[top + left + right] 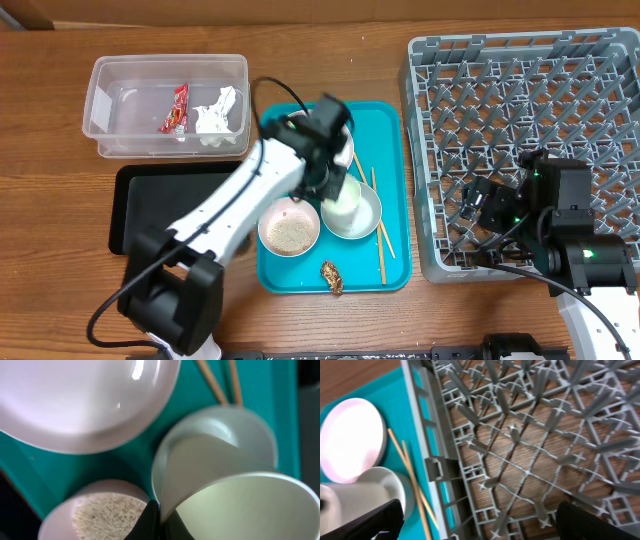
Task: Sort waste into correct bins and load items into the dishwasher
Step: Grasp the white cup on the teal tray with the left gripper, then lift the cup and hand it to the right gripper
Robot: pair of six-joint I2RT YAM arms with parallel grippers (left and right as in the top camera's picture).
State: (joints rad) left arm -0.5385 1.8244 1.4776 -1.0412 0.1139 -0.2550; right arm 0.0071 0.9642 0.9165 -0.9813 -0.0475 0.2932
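Note:
My right gripper tilts toward the teal tray and over the rack's side onto the small white cup (346,197) (359,502) next, since my left gripper holds just the cup's rim.
My left gripper (333,192) (156,521) is shut on the rim of the small white cup (240,505), which is tilted over the white bowl (362,215) (220,430) on the teal tray (385,130). The smaller white dish (290,229) (100,515) holds rice grains. The large white plate (85,400) (352,440) lies behind, mostly hidden by my arm in the overhead view. Chopsticks (379,228) (410,480) lie at the tray's right. A brown food lump (332,278) sits at the tray's front. My right gripper (490,215) (480,527) is open and empty over the grey dish rack (530,120) (530,435).
The clear tub (110,85) at the back left holds the red wrapper (178,108) and the white napkin (218,112). The black tray (165,205) lies in front of it, left of the teal tray. The rack's near wall stands between my right gripper and the teal tray.

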